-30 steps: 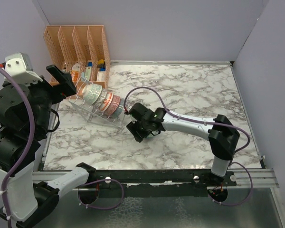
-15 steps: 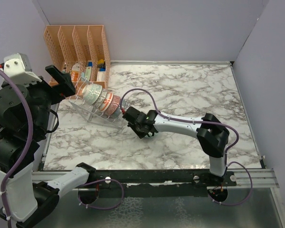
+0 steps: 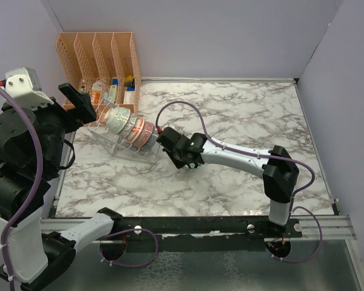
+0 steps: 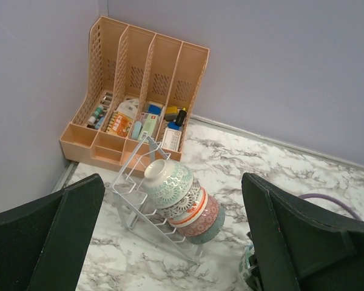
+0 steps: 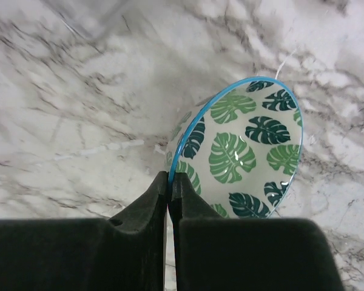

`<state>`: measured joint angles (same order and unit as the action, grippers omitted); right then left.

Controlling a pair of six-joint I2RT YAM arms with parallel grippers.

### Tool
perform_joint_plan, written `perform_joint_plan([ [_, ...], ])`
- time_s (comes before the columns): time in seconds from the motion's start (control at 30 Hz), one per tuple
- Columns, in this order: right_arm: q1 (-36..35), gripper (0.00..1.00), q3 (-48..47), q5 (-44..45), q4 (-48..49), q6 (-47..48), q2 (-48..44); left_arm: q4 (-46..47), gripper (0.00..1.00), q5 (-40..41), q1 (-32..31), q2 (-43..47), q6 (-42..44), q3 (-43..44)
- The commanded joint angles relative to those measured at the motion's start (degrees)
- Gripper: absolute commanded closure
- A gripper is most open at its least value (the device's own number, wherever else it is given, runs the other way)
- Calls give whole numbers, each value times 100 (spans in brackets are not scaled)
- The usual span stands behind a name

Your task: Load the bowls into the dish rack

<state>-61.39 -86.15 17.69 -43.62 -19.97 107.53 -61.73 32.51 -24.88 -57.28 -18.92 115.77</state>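
Observation:
My right gripper tilts and swings outward next, to its left in the top view, onto the teal-green bowl, which tops the stack, and releases.
A white bowl with green leaves and a blue rim (image 5: 242, 157) tilts steeply over the marble. My right gripper (image 5: 170, 177) is shut on its rim, one finger inside and one outside. From above, the right gripper (image 3: 173, 145) sits just right of the clear dish rack (image 3: 118, 145) and hides that bowl. Several patterned bowls (image 4: 182, 197) lean stacked in the dish rack (image 4: 139, 209), a teal-green one topmost. My left gripper (image 4: 171, 182) hangs open high above the rack, holding nothing.
An orange slotted file organizer (image 3: 100, 60) with small items stands in the back left corner, right behind the rack. Purple walls close the table's left, back and right. A purple cable (image 3: 179, 109) loops above the right arm.
The right gripper has shut on the leaf bowl's rim and shifted left toward the rack. The left arm and the racked bowls have not moved.

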Motion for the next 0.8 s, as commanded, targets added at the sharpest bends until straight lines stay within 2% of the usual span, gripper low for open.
perform_joint_plan([
  [0.0, 18, 99, -1214, -424, 76, -281, -479, 158, 1, 46, -21, -44, 156, 215],
  [0.2, 53, 99, -4127, -1184, -341, -478, 133, 116, 1, 12, -21, -132, 264, 409],
  [0.3, 194, 99, -4768, -1694, -110, -775, 310, 143, 1, -6, -24, -139, 297, 465],
  [0.4, 487, 99, -4405, -2621, 1066, -1438, 217, 131, 1, -19, -26, -176, 347, 598],
  [0.53, 854, 99, -3867, -3427, 2746, -2413, 250, 91, 1, -42, -26, -262, 404, 800],
  [0.63, 994, 99, -3444, -3727, 4091, -3145, 326, 90, 1, -61, -34, -301, 420, 919],
  [0.77, 1085, 99, -2777, -3691, 5855, -4112, 437, 87, 1, -74, -42, -307, 418, 972],
])
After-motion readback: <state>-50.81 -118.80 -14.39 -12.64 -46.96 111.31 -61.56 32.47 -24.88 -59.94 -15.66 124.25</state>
